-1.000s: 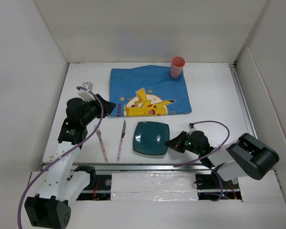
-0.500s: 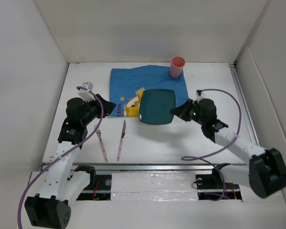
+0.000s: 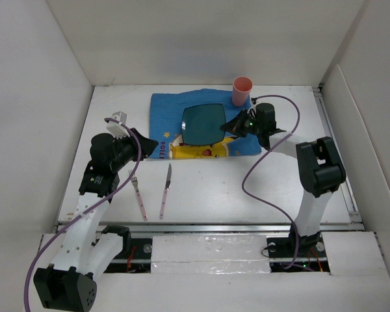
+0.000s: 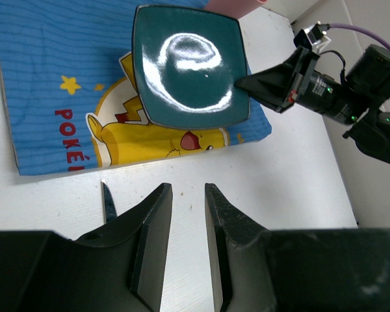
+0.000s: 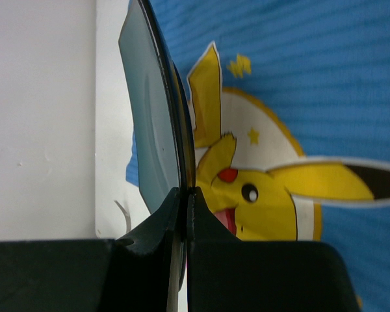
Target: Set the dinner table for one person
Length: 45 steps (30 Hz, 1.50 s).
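Observation:
My right gripper is above the placemat, so I will lower it to put the plate (image 3: 203, 123) on the middle of the placemat and let go of the plate.
My right gripper (image 3: 231, 125) is shut on the right rim of a dark teal square plate (image 3: 203, 123) and holds it above the blue cartoon placemat (image 3: 166, 110) on the white dinner table (image 3: 279, 188). The right wrist view shows the plate (image 5: 153, 130) edge-on, pinched between the fingers. The left wrist view shows the plate (image 4: 188, 68) over the placemat (image 4: 58, 84). My left gripper (image 4: 187, 195) is open and empty above bare table, left of the placemat (image 3: 146, 144). A pink-handled fork (image 3: 138, 193) and knife (image 3: 165, 190) lie side by side near the front.
A pink cup (image 3: 242, 91) stands at the placemat's far right corner, close to my right gripper. White walls enclose the table on three sides. A metal rail (image 3: 335, 149) runs along the right edge. A purple cable (image 3: 266, 162) loops over the right half.
My right arm carried the plate from the near table, lifted it and moved it away and left, to above the placemat. The left arm has not moved.

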{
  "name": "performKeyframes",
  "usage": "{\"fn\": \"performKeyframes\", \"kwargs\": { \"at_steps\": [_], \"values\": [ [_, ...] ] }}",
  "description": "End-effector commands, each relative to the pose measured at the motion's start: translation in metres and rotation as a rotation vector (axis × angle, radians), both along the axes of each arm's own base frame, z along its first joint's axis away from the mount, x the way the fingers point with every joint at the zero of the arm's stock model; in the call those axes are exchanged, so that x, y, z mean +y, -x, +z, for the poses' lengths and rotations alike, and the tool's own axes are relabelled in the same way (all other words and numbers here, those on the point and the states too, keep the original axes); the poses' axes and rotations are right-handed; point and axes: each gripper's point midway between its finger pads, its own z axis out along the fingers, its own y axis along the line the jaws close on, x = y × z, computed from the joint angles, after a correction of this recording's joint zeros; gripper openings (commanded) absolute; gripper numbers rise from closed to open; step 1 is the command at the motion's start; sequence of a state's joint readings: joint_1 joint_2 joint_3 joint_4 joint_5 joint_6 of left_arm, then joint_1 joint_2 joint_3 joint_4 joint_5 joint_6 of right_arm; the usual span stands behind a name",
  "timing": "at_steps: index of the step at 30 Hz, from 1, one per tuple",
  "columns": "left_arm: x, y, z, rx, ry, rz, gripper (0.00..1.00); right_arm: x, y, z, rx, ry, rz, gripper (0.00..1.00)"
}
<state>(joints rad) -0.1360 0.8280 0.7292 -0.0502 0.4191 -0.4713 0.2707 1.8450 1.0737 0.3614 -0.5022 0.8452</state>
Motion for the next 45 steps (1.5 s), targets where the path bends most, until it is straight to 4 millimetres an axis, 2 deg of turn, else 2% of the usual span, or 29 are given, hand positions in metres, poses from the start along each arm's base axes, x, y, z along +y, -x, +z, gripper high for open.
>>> {"fn": "performKeyframes", "kwargs": {
  "at_steps": [1,2,3,5,8,9,10,16,23,24,25,27,28,30,34,36,38,40,41,43,44,45],
  "values": [
    [-0.005,0.000,0.023,-0.075,0.009,-0.032,0.24,0.014,-0.040,0.077,-0.210,-0.134,0.079,0.00],
    [-0.005,0.000,0.023,-0.075,0.009,-0.034,0.24,0.015,-0.042,0.085,-0.231,-0.138,0.086,0.00],
    [-0.006,0.000,0.022,-0.073,0.011,-0.035,0.24,0.017,-0.046,0.072,-0.200,-0.135,0.098,0.00],
    [-0.005,-0.001,0.021,-0.068,0.007,-0.028,0.24,0.019,-0.053,0.070,-0.197,-0.135,0.101,0.00],
    [-0.005,-0.002,0.022,-0.069,0.007,-0.029,0.24,0.013,-0.063,0.048,-0.145,-0.118,0.093,0.00],
    [-0.005,-0.002,0.021,-0.066,0.007,-0.029,0.24,0.013,-0.064,0.049,-0.146,-0.119,0.093,0.00],
    [-0.005,-0.003,0.020,-0.064,0.005,-0.028,0.24,0.014,-0.066,0.038,-0.123,-0.115,0.095,0.00],
    [-0.005,-0.004,0.017,-0.053,0.005,-0.029,0.24,0.016,-0.072,0.019,-0.084,-0.094,0.110,0.00],
    [-0.006,-0.005,0.018,-0.053,0.007,-0.032,0.24,0.009,-0.076,-0.011,-0.016,-0.064,0.085,0.00],
    [-0.006,-0.004,0.019,-0.058,0.008,-0.033,0.24,0.009,-0.076,-0.015,-0.007,-0.061,0.084,0.03],
    [-0.005,-0.004,0.019,-0.059,0.006,-0.029,0.24,0.008,-0.075,-0.016,-0.005,-0.054,0.085,0.12],
    [-0.005,-0.005,0.018,-0.057,0.007,-0.027,0.24,0.001,-0.076,-0.023,0.019,-0.034,0.069,0.21],
    [-0.006,-0.004,0.017,-0.053,0.007,-0.032,0.24,0.000,-0.076,-0.026,0.020,-0.013,0.070,0.29],
    [-0.006,-0.004,0.019,-0.059,0.010,-0.033,0.24,-0.003,-0.074,-0.031,0.040,0.011,0.069,0.36],
    [-0.007,-0.003,0.018,-0.058,0.012,-0.037,0.24,-0.013,-0.075,-0.031,0.039,0.066,0.051,0.48],
    [-0.006,-0.003,0.019,-0.061,0.011,-0.031,0.24,-0.018,-0.073,-0.032,0.052,0.097,0.036,0.50],
    [-0.005,-0.003,0.020,-0.066,0.011,-0.028,0.24,-0.025,-0.075,-0.022,0.023,0.140,0.008,0.51],
    [-0.005,-0.002,0.020,-0.068,0.012,-0.026,0.24,-0.028,-0.069,-0.023,0.026,0.193,0.001,0.51],
    [-0.005,-0.002,0.022,-0.073,0.014,-0.025,0.24,-0.034,-0.070,-0.012,0.003,0.215,-0.031,0.51],
    [-0.005,-0.002,0.021,-0.067,0.013,-0.026,0.24,-0.041,-0.066,-0.007,-0.009,0.242,-0.059,0.51],
    [-0.005,-0.001,0.022,-0.072,0.014,-0.031,0.24,-0.045,-0.060,-0.011,-0.001,0.254,-0.068,0.51],
    [-0.006,-0.001,0.022,-0.071,0.014,-0.034,0.24,-0.047,-0.056,0.006,-0.036,0.255,-0.076,0.49]
  ]
}}
